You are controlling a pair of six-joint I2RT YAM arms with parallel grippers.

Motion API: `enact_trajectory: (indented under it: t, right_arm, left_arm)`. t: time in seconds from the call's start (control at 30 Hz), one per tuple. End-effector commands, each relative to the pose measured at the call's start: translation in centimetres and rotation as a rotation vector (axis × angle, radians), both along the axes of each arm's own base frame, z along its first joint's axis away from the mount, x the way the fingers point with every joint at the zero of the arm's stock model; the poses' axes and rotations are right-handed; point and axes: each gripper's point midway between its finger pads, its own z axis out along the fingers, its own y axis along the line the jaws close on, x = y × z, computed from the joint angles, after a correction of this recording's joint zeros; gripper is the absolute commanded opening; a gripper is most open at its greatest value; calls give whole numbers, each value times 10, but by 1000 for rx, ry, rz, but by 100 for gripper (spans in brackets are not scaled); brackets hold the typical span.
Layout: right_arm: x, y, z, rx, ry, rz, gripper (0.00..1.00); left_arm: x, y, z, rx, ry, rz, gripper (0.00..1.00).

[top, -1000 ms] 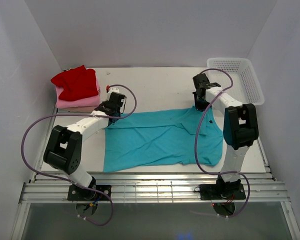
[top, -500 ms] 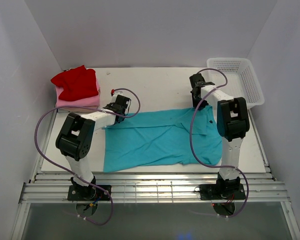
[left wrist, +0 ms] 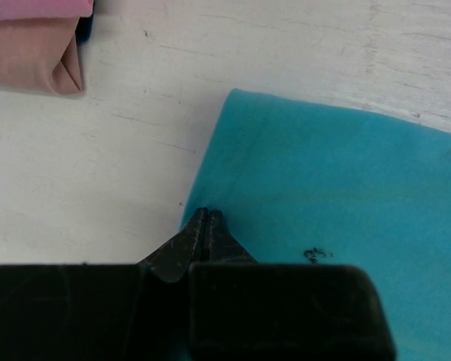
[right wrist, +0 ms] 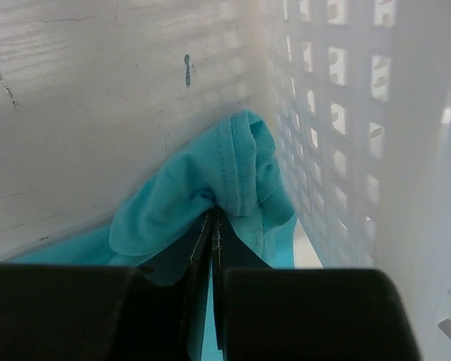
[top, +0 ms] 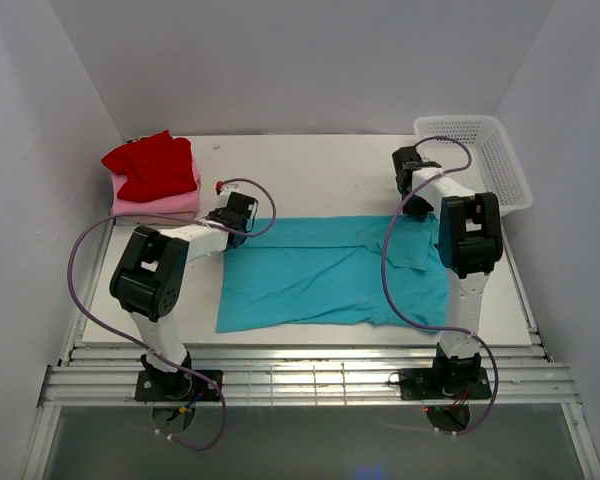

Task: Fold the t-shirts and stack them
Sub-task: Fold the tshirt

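Note:
My left gripper is next to drag the teal edge outward onto bare tabletop point(top: 211, 193) point(left wrist: 152, 56) beside the pink shirt and let it go, because the cloth lies near the front edge of the table.
The teal t-shirt point(top: 330, 270) lies spread flat in the middle of the table. My left gripper point(top: 240, 222) is shut on its far left edge; in the left wrist view the closed fingertips point(left wrist: 203, 219) sit on the edge of the teal cloth point(left wrist: 323, 195). My right gripper point(top: 416, 200) is shut on the far right corner, where bunched teal cloth point(right wrist: 225, 180) shows above the closed jaws, close to the basket wall. A red shirt point(top: 152, 165) tops a pink one point(top: 165, 203) at the back left. The beige shirt point(left wrist: 30, 53) shows under the pink one point(left wrist: 37, 7).
A white mesh basket point(top: 480, 150) stands at the back right, its wall point(right wrist: 346, 113) right beside my right gripper. White walls close in the table on three sides. Purple cables loop from both arms over the table.
Both grippers have shifted right with the teal shirt in them. The shirt has slid right and its far edge now lies straight and taut between them.

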Motion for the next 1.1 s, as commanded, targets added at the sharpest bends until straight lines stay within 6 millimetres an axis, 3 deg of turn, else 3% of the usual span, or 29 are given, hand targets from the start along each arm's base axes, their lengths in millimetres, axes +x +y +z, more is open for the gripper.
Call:
enact_trajectory:
  t: [0.0, 0.2, 0.27, 0.3, 0.33, 0.43, 0.57, 0.77, 0.83, 0.87, 0.9, 0.97, 1.0, 1.07]
  right_arm:
    - [-7, -8, -11, 2, 52, -33, 8]
    - [18, 14, -22, 109, 41, -3, 8]
    - [43, 26, -12, 157, -14, 14, 8]
    - [42, 27, -17, 165, -2, 16, 8]
    - [56, 31, -8, 180, -41, 21, 8]
    - [73, 38, -9, 207, -73, 29, 8]
    - [106, 47, 7, 241, -155, 45, 8]
    - [118, 66, 18, 340, -243, 107, 8]
    - [122, 71, 47, 368, -367, 153, 11]
    - [131, 72, 93, 375, -503, 179, 17]
    - [120, 70, 91, 370, -504, 181, 20]
    - [115, 67, 123, 353, -570, 206, 24]
    - [110, 65, 153, 351, -623, 219, 32]
    - [99, 63, 166, 344, -625, 230, 38]
  left_arm:
    - [4, 8, 4, -49, -35, 42, 0]
    - [36, 3, 1, -58, -52, 24, 0]
    - [55, 10, -2, -61, -53, 40, 0]
    - [60, 7, -3, -63, -51, 33, 0]
    - [65, 14, -4, -65, -46, 48, 0]
    - [87, 24, -4, -79, -56, 65, 0]
    - [107, 33, -5, -73, -59, 71, 0]
    - [125, 40, 7, -38, -97, 79, 0]
    - [135, 36, 26, -54, -154, 59, 0]
    - [139, 35, 36, -59, -183, 53, 0]
    - [143, 32, 45, -65, -208, 41, 0]
    - [155, 26, 82, -76, -294, 15, 0]
    - [158, 21, 95, -77, -322, 0, 1]
    - [163, 16, 119, -65, -370, -29, 8]
